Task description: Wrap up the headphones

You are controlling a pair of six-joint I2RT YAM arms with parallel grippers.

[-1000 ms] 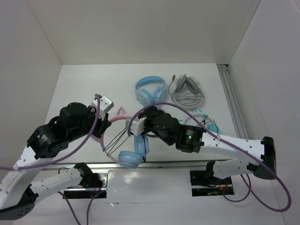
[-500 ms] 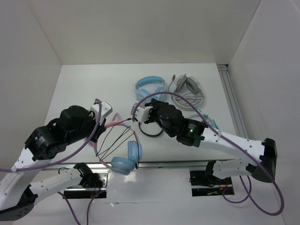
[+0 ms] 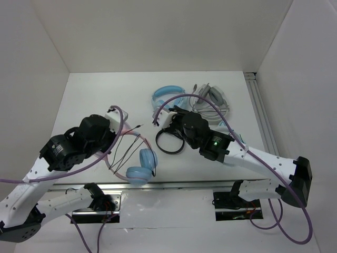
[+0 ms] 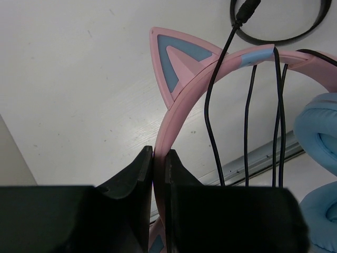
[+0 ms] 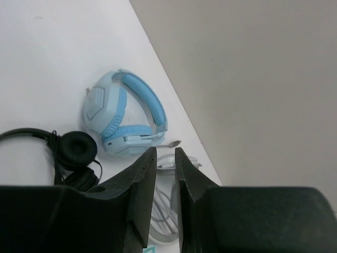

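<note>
The left gripper moves outward and down next. It releases the headphones on the bare tabletop beside the all-light-blue pair, since pieces of the cable cross the pink headband.
The headphones have a pink cat-ear headband and light blue earcups, also in the left wrist view. My left gripper is shut on the headband and holds it near the table's front edge; it also shows in the top view. The thin dark cable crosses the headband in several strands, and its plug hangs free. My right gripper is slightly open and empty, up beside the headphones and apart from them.
A black headset lies between the arms, also in the right wrist view. An all-light-blue pair and a white-grey pair lie at the back. A metal rail runs along the front edge.
My right gripper has drawn back from the headband, toward the rear. The left arm has shifted the headphones, and the earcups sit a little further left. The cable end now lies free.
</note>
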